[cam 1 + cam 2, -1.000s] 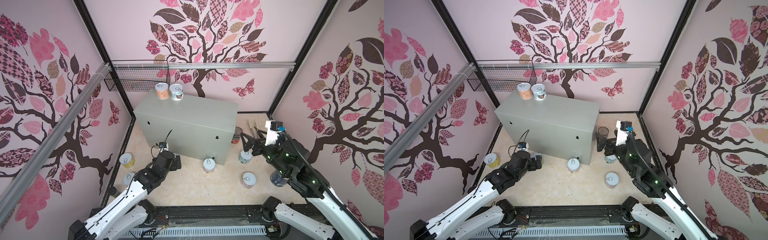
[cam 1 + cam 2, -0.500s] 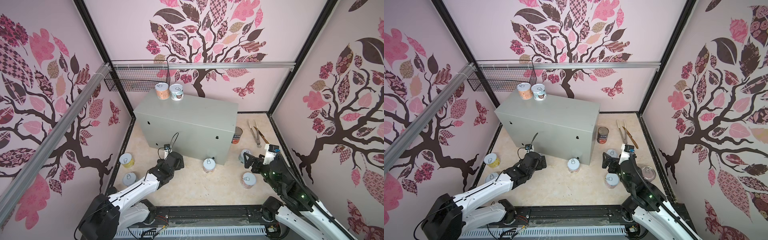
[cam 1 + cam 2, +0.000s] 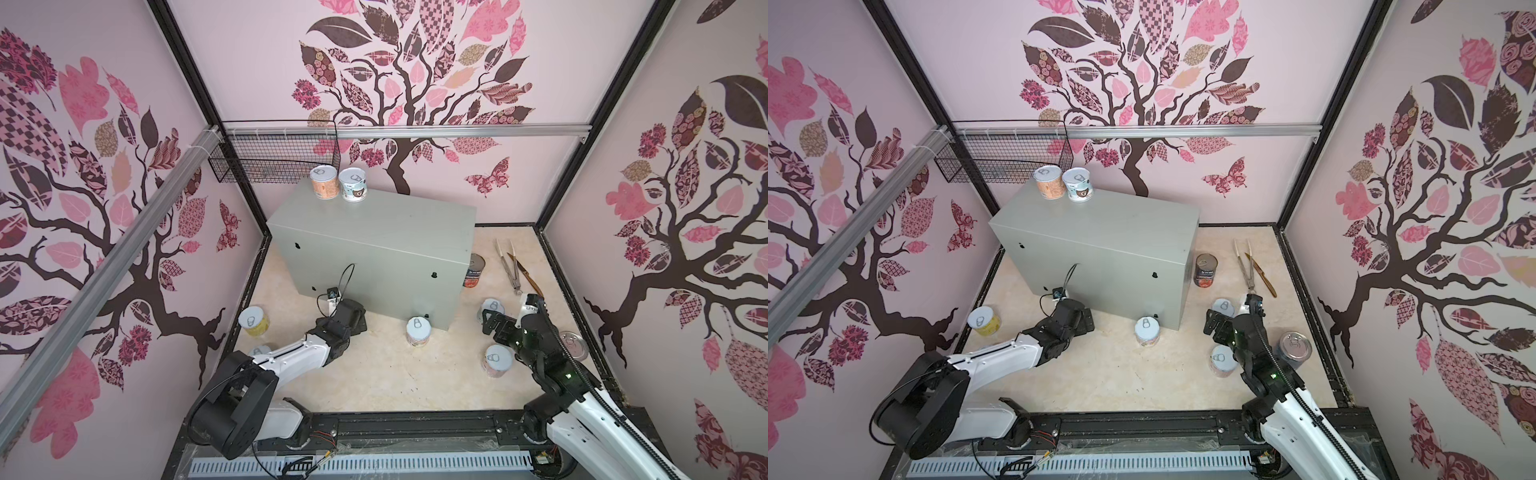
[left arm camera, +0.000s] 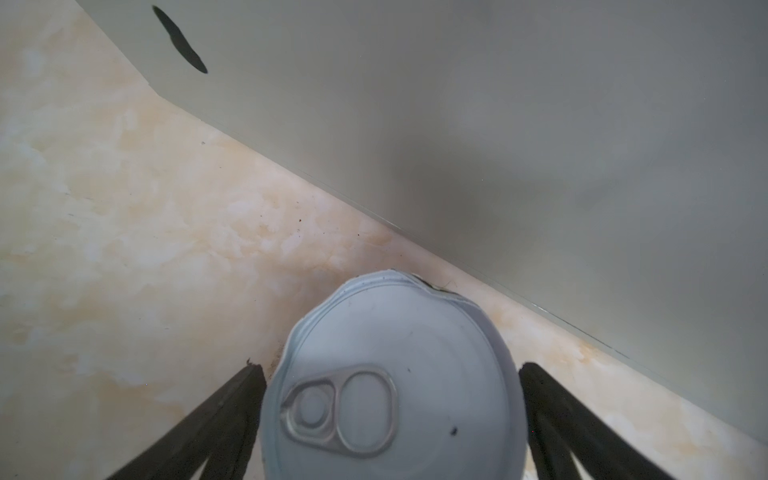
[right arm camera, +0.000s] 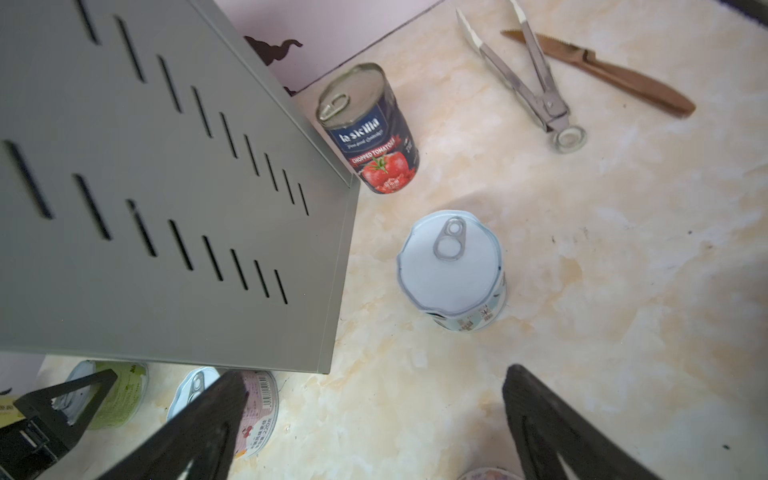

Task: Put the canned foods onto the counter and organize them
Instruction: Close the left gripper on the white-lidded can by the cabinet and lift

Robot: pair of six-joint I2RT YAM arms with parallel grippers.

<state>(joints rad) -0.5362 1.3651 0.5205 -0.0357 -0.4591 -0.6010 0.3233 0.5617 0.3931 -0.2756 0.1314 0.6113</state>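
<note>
I should lower the open fingers of my left gripper around the body of the green-labelled can standing just below and close them, since the lid is already between my fingers.
My left gripper is open at the foot of the grey counter. A green-labelled can stands between its fingers; in both top views the gripper hides it. Open and empty, my right gripper hovers low over the floor just short of a pale blue can. Two cans stand on the counter's far left corner. On the floor are a yellow can, two pink cans, a dark tomato can and a tall blue-labelled can.
Metal tongs and a brown knife lie on the floor at the back right. A black wire basket hangs on the rail behind the counter. Another can peeks from under my left arm.
Both arms have come down low. My left gripper has come down around the can by the counter. My right gripper has dropped and pulled back toward the front cans.
</note>
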